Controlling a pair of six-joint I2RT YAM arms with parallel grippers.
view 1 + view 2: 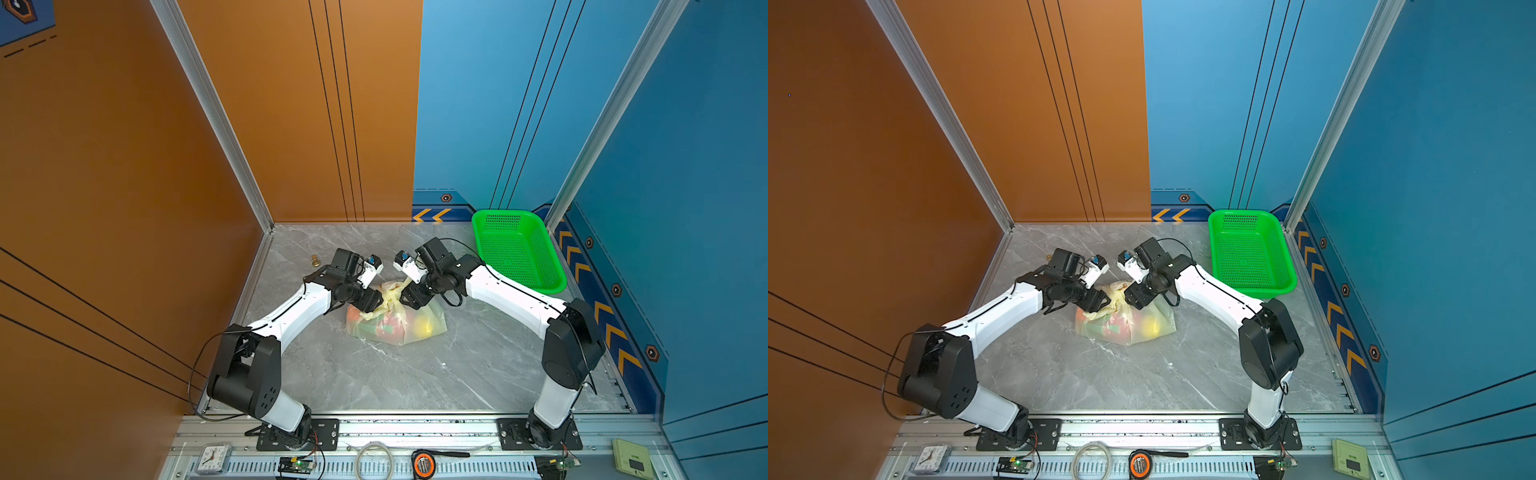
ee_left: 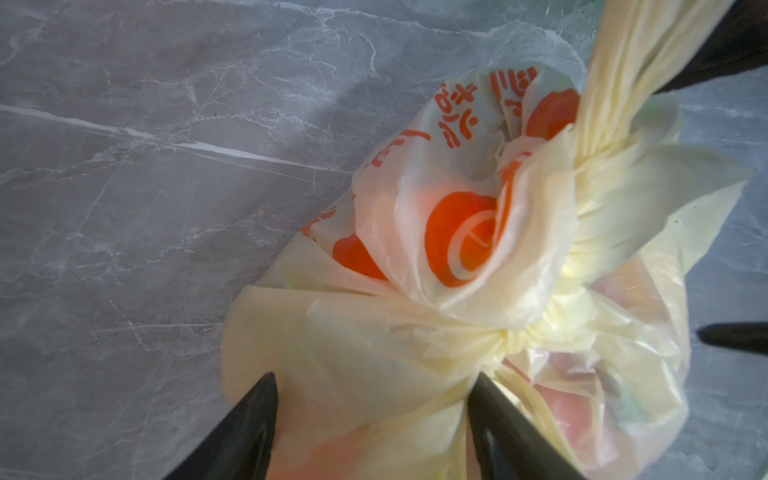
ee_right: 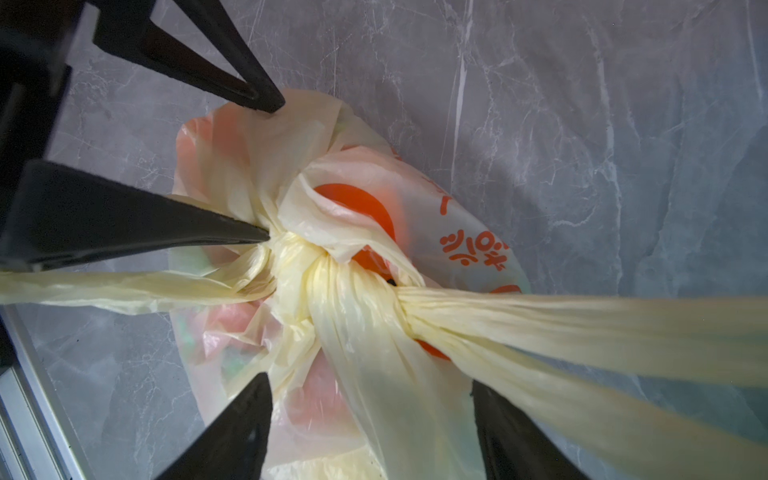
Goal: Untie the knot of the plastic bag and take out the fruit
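The right gripper edges toward the left gripper next and closes on the bag's handle piece beside the knot, because that piece already runs between its open fingers.
The plastic bag (image 1: 399, 326) (image 1: 1125, 328) lies mid-table, pale yellow with orange prints. Fruit shows through it: a yellow lemon (image 1: 424, 326) and pink-red shapes (image 1: 386, 324). Both grippers meet over the knot (image 3: 328, 286) (image 2: 582, 174). My left gripper (image 2: 372, 382) (image 1: 376, 307) is open and straddles the gathered plastic beside the knot, one fingertip (image 3: 262, 237) touching the bunch. My right gripper (image 3: 372, 386) (image 1: 409, 297) is open too, with bag film between its fingers. A taut handle strip (image 3: 582, 328) runs from the knot across its outer finger.
A green perforated basket (image 1: 519, 249) stands at the back right corner. A small brass figure (image 1: 316, 261) sits back left, by the orange wall. A clock (image 1: 212, 458) and tape measure (image 1: 423, 462) lie on the front rail.
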